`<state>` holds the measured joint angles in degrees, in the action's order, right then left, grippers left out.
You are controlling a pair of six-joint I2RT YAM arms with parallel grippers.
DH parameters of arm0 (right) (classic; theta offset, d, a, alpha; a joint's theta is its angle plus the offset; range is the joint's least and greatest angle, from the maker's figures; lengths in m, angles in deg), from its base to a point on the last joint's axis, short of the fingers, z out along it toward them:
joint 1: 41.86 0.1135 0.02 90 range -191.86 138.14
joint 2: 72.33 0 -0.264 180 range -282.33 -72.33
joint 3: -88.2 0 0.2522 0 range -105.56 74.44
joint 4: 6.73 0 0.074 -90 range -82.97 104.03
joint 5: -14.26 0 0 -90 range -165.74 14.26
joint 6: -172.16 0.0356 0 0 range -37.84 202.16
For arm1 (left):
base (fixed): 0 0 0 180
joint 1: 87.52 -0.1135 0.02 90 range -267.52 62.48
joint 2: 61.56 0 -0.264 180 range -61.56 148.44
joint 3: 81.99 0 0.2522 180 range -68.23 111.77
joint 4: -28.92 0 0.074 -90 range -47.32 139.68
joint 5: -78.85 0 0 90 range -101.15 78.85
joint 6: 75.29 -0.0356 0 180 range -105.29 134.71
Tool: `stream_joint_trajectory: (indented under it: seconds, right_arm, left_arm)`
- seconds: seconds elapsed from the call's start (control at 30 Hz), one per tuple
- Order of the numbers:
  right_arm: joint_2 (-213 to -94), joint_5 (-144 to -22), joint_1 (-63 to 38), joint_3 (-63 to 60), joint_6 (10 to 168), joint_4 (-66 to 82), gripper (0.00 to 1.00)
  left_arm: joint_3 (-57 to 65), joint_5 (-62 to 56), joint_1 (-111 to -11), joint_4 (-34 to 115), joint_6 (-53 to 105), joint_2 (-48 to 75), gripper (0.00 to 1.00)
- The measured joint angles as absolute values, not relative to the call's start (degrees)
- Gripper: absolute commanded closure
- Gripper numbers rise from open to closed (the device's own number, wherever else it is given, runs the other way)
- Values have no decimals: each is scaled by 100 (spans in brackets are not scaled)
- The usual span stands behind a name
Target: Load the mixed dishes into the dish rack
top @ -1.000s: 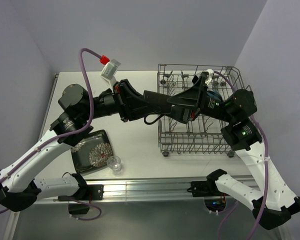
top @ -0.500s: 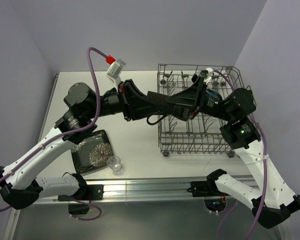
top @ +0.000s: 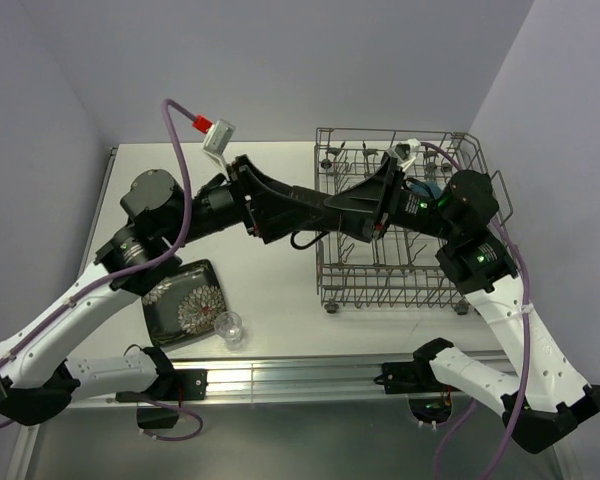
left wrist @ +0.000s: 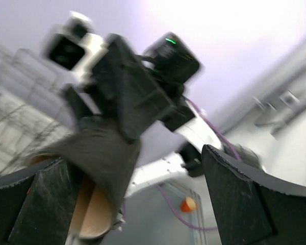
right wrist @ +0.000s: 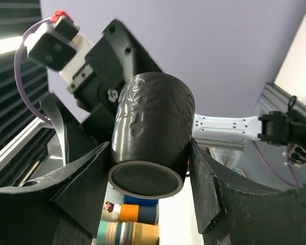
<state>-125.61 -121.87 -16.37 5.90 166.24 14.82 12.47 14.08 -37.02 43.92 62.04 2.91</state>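
My right gripper will next pull clear of the open left gripper, tilt downward and lower the dark vessel to release it, as the rack's empty near section [top: 374, 254] is below it.
Both arms meet above the dish rack [top: 380, 298], a grey wire rack at the right of the table. In the right wrist view the dark mug [right wrist: 154, 122], a tall embossed vessel, sits base-on between my right gripper's [right wrist: 150, 171] fingers, which press both its sides. In the left wrist view the same dark mug [left wrist: 104, 153] shows its tan inside; my left gripper [left wrist: 137, 204] stands wide open around it, its right finger well clear. In the top view the grippers hide the mug. The square black floral plate [top: 185, 303] and small clear glass [top: 228, 325] lie on the table at front left.
A teal-blue item [top: 427, 188] sits in the rack's back right, behind the right gripper. An aluminium rail [top: 280, 375] runs along the table's near edge. Tape rolls [right wrist: 127, 224] show below in the right wrist view. Walls close in on three sides.
My left gripper has opened wide off the dark mug. The right gripper's fingers have closed on it. The right wrist has stayed above the rack, the left above the table to the left of it.
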Motion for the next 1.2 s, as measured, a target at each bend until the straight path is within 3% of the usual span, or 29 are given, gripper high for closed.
stream_joint_trajectory:
  seconds: [0.13, 0.3, 0.4, 0.67, 0.87, 1.2]
  right_arm:
    - [-12552, -12217, -1838, 590, 16311, 1810, 100]
    - [-12582, -12213, -2640, 446, 15456, 2833, 100]
    - [-12860, -11817, -3044, -225, 14501, 4109, 100]
    - [-13597, -9712, -3114, -1716, 12187, 6529, 100]
    - [-13898, -8373, -3114, -1296, 11293, 7117, 100]
    - [-14158, -7616, -2990, -273, 10864, 7047, 100]
  left_arm:
    - [1468, -365, -3691, 5786, 6265, -7, 1]
    - [2253, -3208, -3735, 8685, 7454, -190, 1]
    - [2259, -3875, -3746, 9699, 7769, -262, 1]
    - [1525, -3724, -3746, 10309, 7907, -39, 2]
    - [985, -3241, -3746, 10285, 7909, 52, 3]
    - [495, -3040, -3746, 10365, 8317, -188, 4]
